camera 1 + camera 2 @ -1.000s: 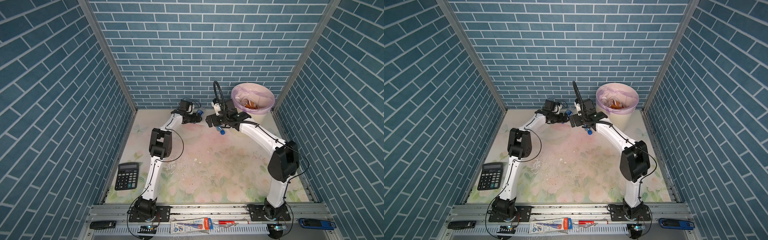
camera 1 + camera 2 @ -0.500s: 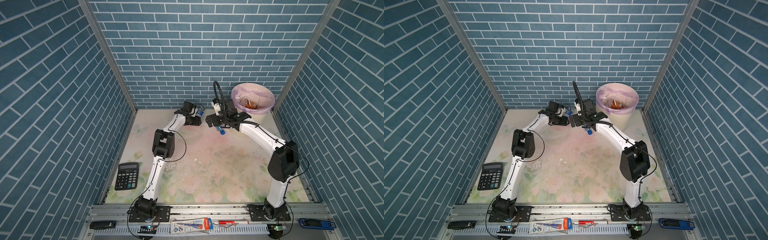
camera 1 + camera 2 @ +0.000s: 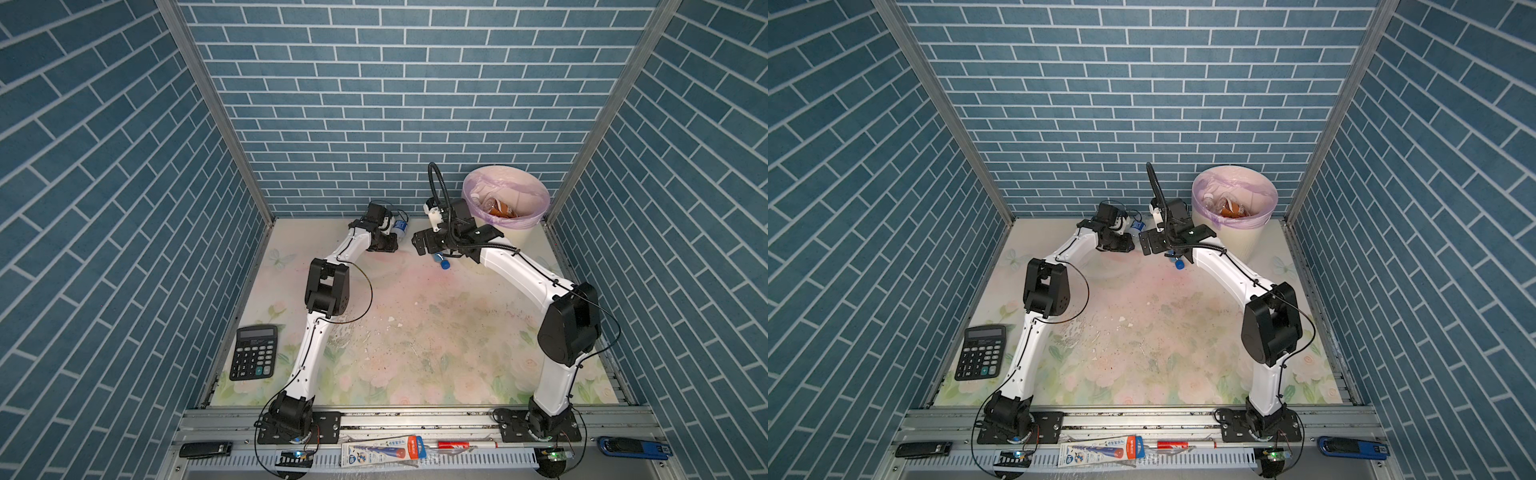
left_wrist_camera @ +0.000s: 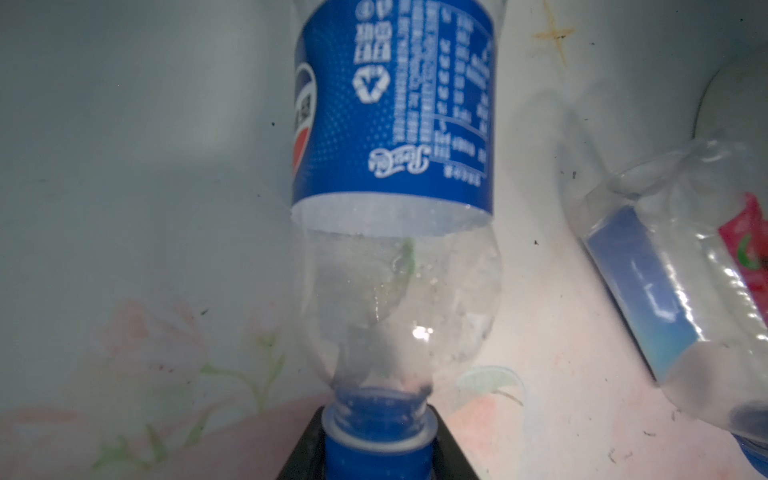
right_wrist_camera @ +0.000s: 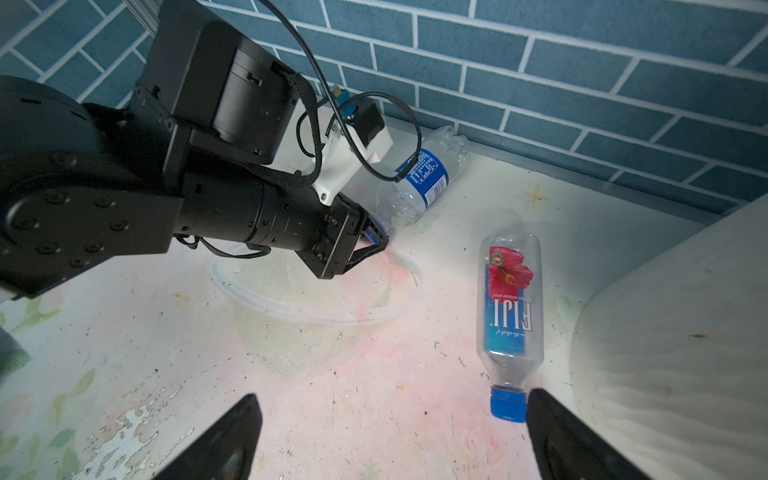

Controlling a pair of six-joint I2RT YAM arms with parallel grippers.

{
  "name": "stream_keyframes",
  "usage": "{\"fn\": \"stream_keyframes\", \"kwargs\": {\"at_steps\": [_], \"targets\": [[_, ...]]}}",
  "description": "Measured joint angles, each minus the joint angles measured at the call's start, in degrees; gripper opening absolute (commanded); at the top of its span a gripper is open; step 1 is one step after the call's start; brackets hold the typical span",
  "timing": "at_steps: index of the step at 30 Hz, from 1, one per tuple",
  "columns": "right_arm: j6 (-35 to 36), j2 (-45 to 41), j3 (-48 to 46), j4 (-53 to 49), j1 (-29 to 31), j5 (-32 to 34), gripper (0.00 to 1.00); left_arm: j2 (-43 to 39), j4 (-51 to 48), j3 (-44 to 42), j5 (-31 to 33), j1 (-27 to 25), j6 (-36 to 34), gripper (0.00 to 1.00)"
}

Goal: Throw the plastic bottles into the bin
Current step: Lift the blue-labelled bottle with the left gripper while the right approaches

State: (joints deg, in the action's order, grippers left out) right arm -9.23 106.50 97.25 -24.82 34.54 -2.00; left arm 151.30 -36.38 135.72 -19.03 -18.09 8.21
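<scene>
The Pepsi bottle lies near the back wall, so the robot's left gripper should pull it back toward the robot's base onto the open middle of the tabletop and let it go.
A clear bottle with a blue Pepsi label (image 4: 395, 124) lies near the back wall, also in both top views (image 3: 401, 226) (image 3: 1137, 226). My left gripper (image 4: 380, 451) is shut on its blue cap and neck; the fingertips (image 5: 376, 243) pinch the cap. A Fiji bottle (image 5: 511, 307) with a blue cap lies on the table beside the bin (image 5: 685, 332). My right gripper (image 5: 390, 436) hangs open above the table, one finger next to that cap. The cream bin (image 3: 540, 208) with a lilac bag holds several bottles, one brown (image 3: 500, 210).
A black calculator (image 3: 253, 352) lies at the left edge of the floral table. A clear round ring (image 5: 316, 291) sits on the table under my left gripper. The brick back wall stands just behind the Pepsi bottle. Pens and tools rest on the front rail (image 3: 380, 451).
My left gripper moved down and closed on the Pepsi bottle's cap. The right arm and the Fiji bottle stayed still.
</scene>
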Motion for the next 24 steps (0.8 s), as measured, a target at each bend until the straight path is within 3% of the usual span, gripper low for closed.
{"fn": "stream_keyframes", "kwargs": {"at_steps": [4,8,12,24], "targets": [[0.0,-1.2,-0.9,0.0,0.0,0.0,0.99,-0.5,1.3,-1.6,-0.1,0.0,0.2,0.29],[0.0,-2.2,-2.0,0.5,0.0,0.0,0.99,-4.0,4.6,-8.2,-0.1,0.0,0.4,0.22],[0.0,-2.5,-3.0,0.9,0.0,-0.2,0.98,-8.0,7.3,-15.4,-0.1,-0.1,0.8,0.21],[-1.8,-7.4,-9.0,3.1,0.0,-1.1,0.97,-27.6,14.4,-47.3,3.3,-3.6,7.3,0.22]]}}
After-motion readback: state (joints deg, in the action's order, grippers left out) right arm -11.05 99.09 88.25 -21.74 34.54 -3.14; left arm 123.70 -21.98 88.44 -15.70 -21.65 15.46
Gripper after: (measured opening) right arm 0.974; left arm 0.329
